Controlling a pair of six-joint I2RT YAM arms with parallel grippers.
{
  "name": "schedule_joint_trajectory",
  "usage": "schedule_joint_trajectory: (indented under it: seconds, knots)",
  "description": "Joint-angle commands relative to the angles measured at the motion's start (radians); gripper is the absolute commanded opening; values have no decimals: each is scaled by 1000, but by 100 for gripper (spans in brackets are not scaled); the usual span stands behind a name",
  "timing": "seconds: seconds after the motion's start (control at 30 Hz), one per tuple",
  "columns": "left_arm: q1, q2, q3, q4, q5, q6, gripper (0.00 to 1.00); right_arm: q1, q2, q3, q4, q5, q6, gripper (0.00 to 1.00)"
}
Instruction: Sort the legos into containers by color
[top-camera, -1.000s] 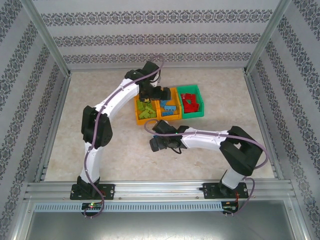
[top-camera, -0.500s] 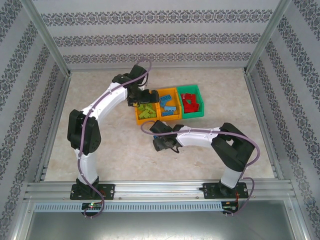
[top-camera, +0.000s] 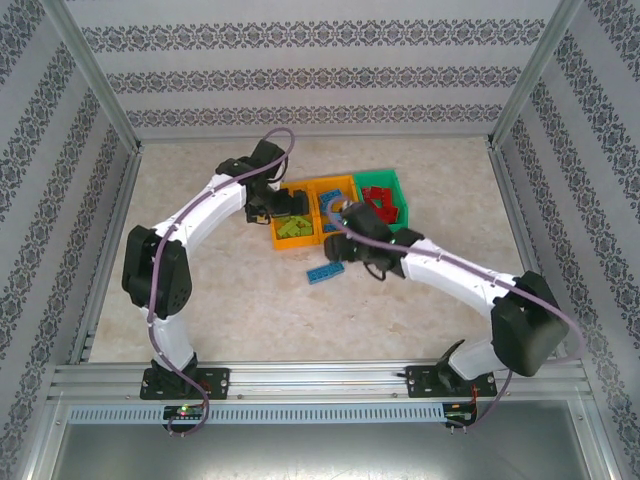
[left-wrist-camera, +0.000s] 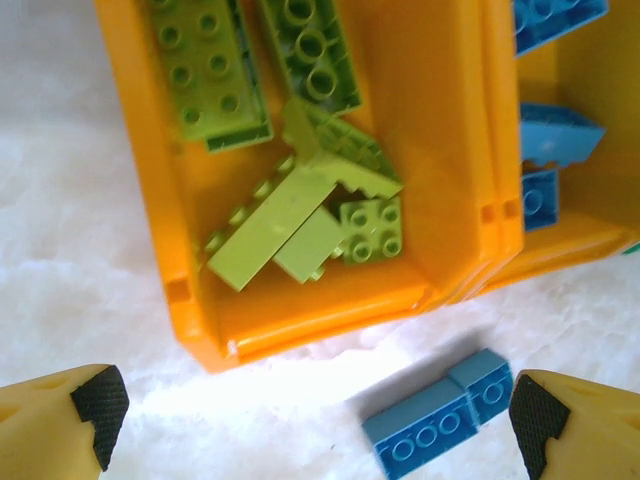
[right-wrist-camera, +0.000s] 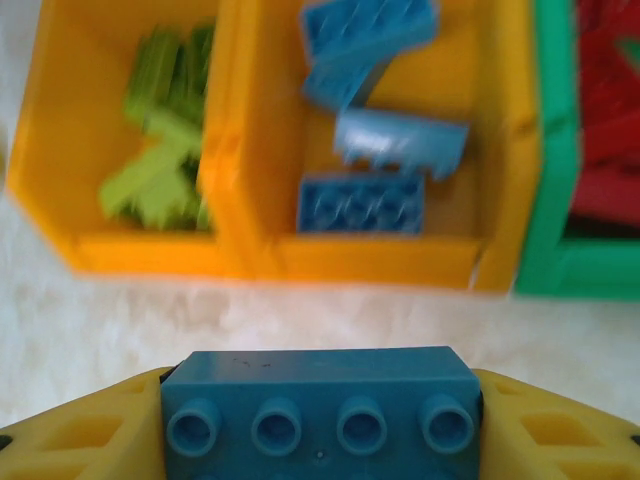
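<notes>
My right gripper holds the blue lego and needs to move outward past the middle orange bin's near side, over that bin, to release it, as it holds blue ones.
My right gripper (right-wrist-camera: 318, 440) is shut on a blue lego (right-wrist-camera: 318, 385), held studs-up just in front of the bins; from above this gripper (top-camera: 345, 215) sits at the middle orange bin (top-camera: 335, 182). That bin (right-wrist-camera: 380, 265) holds blue legos (right-wrist-camera: 360, 205). Lime legos (left-wrist-camera: 300, 215) fill the left orange bin (left-wrist-camera: 300, 325), and red legos (top-camera: 380, 205) lie in the green bin (top-camera: 385, 176). My left gripper (left-wrist-camera: 310, 440) stands open above the table by the left bin's near wall. Another blue lego (left-wrist-camera: 440, 425) lies on the table by its right finger (left-wrist-camera: 535, 425).
The loose blue lego (top-camera: 325, 272) rests on the beige tabletop just in front of the bin row. Metal frame rails (top-camera: 110, 230) border the table on both sides. The right arm (top-camera: 450, 275) stretches diagonally across the right half.
My right gripper has risen from the table and moved back-right to the bins with a blue lego in it, uncovering a second blue lego. My left gripper has drawn back left over the lime bin.
</notes>
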Motion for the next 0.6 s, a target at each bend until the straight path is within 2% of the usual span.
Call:
schedule_joint_trajectory:
  seconds: [0.0, 0.17, 0.33, 0.47, 0.57]
  knots:
    - [6, -63, -68, 12, -9, 9, 100, -48, 100, 147, -53, -87, 33, 51]
    - [-15, -117, -166, 31, 3, -23, 100, -91, 286, 367, -177, -80, 51, 51]
    - [-73, -130, -201, 26, 2, -36, 100, -112, 412, 467, -191, -56, 100, 54]
    - [-130, -118, -202, 21, 22, -44, 100, -112, 474, 525, -213, -45, 119, 64]
    - [-169, -102, -201, 9, 52, -39, 100, -113, 485, 536, -231, -32, 125, 77]
